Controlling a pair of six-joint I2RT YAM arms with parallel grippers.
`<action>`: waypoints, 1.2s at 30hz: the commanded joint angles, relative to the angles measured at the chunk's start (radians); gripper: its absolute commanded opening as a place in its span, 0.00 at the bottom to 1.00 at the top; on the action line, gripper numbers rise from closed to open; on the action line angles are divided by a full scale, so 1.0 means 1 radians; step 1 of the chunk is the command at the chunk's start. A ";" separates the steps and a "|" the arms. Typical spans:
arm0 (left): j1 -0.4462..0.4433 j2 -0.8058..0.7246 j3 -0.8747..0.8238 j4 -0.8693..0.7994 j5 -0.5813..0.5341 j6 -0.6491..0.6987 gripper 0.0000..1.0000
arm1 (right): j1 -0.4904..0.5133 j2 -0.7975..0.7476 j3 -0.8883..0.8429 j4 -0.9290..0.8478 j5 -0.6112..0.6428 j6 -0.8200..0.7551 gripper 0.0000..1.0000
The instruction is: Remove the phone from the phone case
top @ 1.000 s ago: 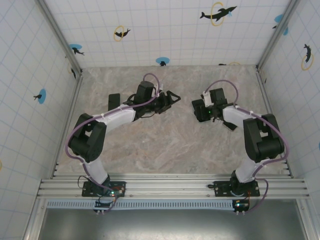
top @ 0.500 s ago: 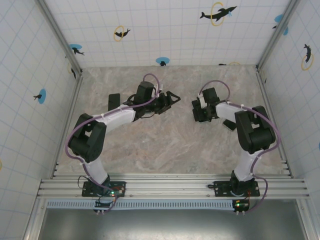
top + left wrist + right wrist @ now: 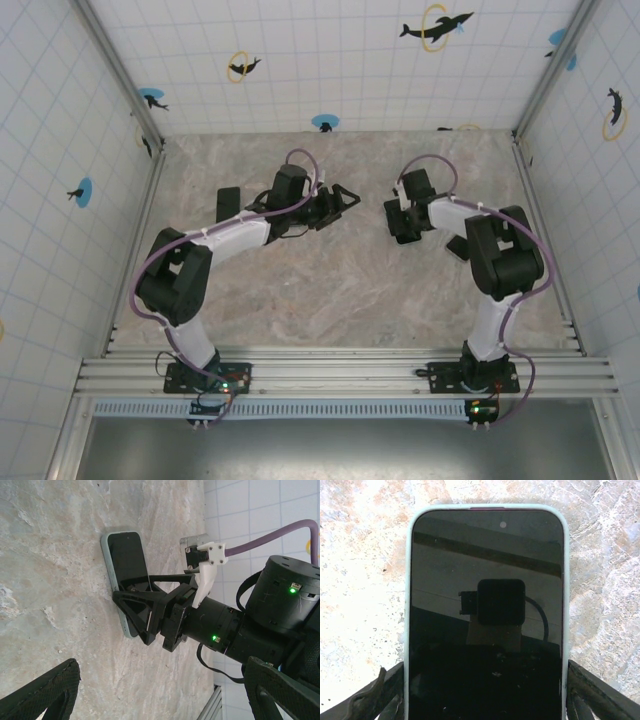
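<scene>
My left gripper moves across toward the case's near long edge (image 3: 387, 213) (image 3: 107, 560) next and closes. My right gripper straddles only the phone's lower half, leaving the rest bare.
The phone (image 3: 485, 580) lies screen up on the marble table in a pale mint phone case (image 3: 408, 580). My right gripper (image 3: 485, 672) straddles its lower half, one finger against each long edge of the case. In the left wrist view the same phone (image 3: 125, 560) lies flat under the right gripper (image 3: 142, 612), which reaches down onto it. From above, the right gripper (image 3: 398, 222) covers the phone. My left gripper (image 3: 340, 196) hovers a short way to the left, open and holding nothing, its fingers (image 3: 45, 692) spread wide.
A dark flat object (image 3: 228, 200) lies behind the left arm, and another dark shape (image 3: 458, 248) sits by the right arm. Tiled walls (image 3: 300, 60) close in the table on three sides. Bare marble (image 3: 330, 290) lies in front of both grippers.
The right arm has swung in and turned its gripper onto the phone, and its jaws have narrowed against the case edges. The left arm has not moved.
</scene>
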 commanded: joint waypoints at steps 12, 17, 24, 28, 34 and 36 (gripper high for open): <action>-0.003 -0.003 0.014 0.002 0.016 0.008 0.87 | -0.025 -0.048 -0.003 -0.018 -0.069 0.037 0.42; -0.002 0.010 0.030 0.004 0.019 0.005 0.87 | -0.042 -0.112 -0.034 0.038 -0.167 0.064 0.40; -0.002 0.026 0.055 0.003 0.015 0.002 0.86 | -0.068 -0.238 -0.137 0.182 -0.298 0.120 0.40; -0.011 0.051 0.091 0.003 0.012 -0.002 0.85 | -0.070 -0.311 -0.209 0.288 -0.378 0.181 0.39; -0.041 0.113 0.208 -0.074 -0.012 0.030 0.80 | -0.028 -0.402 -0.266 0.381 -0.414 0.238 0.40; -0.049 0.126 0.236 -0.095 -0.025 0.042 0.77 | -0.011 -0.419 -0.265 0.370 -0.414 0.239 0.39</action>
